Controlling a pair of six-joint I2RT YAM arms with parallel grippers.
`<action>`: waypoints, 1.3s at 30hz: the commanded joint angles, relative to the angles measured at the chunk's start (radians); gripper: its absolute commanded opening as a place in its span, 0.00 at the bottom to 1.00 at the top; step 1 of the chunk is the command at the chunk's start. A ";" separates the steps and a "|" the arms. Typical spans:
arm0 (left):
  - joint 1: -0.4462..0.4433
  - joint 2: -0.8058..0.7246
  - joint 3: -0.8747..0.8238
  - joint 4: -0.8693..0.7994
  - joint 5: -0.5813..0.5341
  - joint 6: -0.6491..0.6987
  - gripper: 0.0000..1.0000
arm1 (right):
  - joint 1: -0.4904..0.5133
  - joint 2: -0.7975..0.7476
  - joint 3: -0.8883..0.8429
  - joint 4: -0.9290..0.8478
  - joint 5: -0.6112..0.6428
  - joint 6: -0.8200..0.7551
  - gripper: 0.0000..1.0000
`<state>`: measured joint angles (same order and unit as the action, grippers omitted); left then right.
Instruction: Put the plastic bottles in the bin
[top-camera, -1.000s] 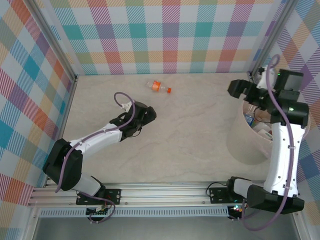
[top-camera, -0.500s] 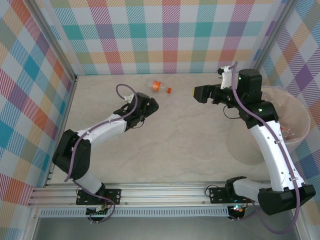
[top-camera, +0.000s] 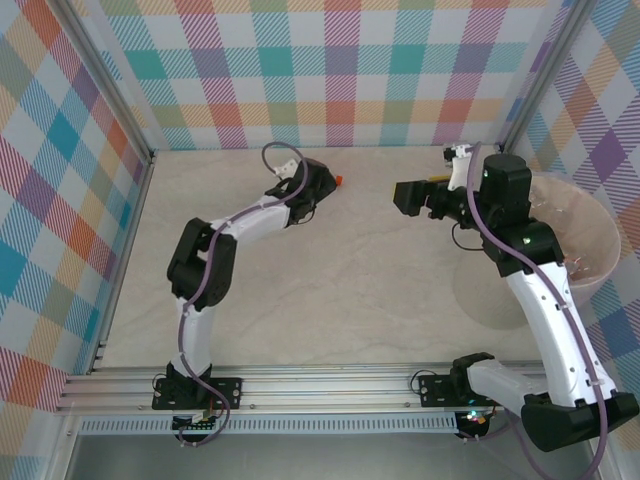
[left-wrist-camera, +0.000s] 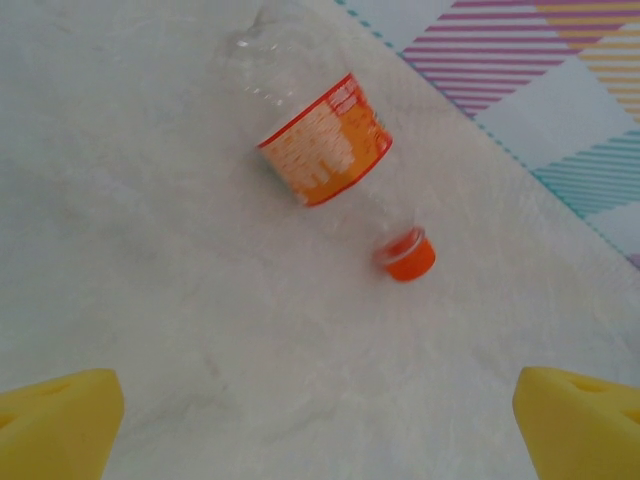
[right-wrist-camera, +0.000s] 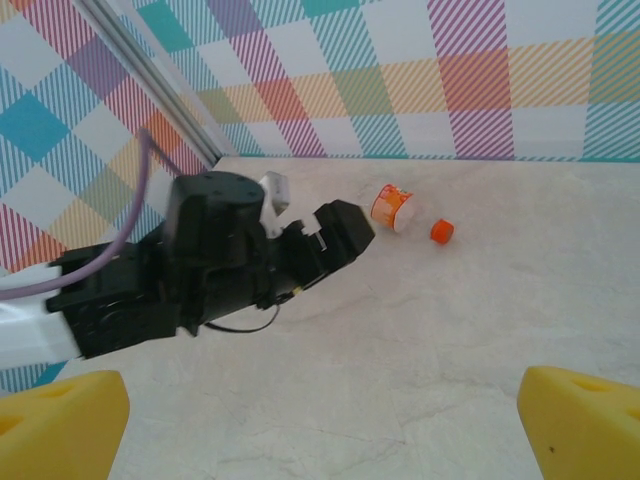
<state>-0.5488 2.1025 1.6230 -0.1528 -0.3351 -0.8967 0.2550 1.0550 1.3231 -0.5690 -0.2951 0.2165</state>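
My left gripper moves outward next, turns to straddle the bottle's orange label (left-wrist-camera: 328, 145), lowers and closes. The bottle lies at an angle on the tabletop beyond my open fingers.
A clear plastic bottle (left-wrist-camera: 322, 150) with an orange label lies on its side near the back wall, its orange cap (left-wrist-camera: 408, 256) pointing right. In the right wrist view the same bottle (right-wrist-camera: 393, 205) lies just past the left arm's black head. My left gripper (left-wrist-camera: 320, 430) hovers above and short of it, open, with nothing between its yellow fingertips (left-wrist-camera: 55, 420). From above, the left gripper (top-camera: 320, 185) covers the bottle and just the cap (top-camera: 340, 180) peeks out. My right gripper (top-camera: 400, 197) is open and empty at back centre, facing left. The pale pink bin (top-camera: 495, 295) stands at the right.
The checkered back wall (top-camera: 330, 90) rises just behind the bottle, and a metal corner post (top-camera: 120, 90) stands at the back left. The left arm (right-wrist-camera: 200, 270) stretches across the table's left half. The right arm's base (top-camera: 560, 410) sits beside the bin.
The left arm has reached toward the back wall, and its gripper is now over the bottle. The right arm swung from above the bin to back centre, then held still. Both grippers stayed open.
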 joint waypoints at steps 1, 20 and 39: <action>0.014 0.082 0.125 -0.061 -0.057 -0.045 1.00 | 0.001 -0.027 -0.029 0.013 0.007 -0.020 1.00; 0.061 0.695 1.061 -0.479 -0.021 -0.096 0.99 | 0.001 -0.036 -0.056 0.024 0.057 -0.022 1.00; 0.119 0.677 1.054 -0.628 0.021 0.154 0.66 | 0.001 0.020 -0.027 0.011 0.091 -0.017 1.00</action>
<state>-0.4358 2.8044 2.6869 -0.6987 -0.3229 -0.8188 0.2550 1.0786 1.2732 -0.5690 -0.2188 0.2169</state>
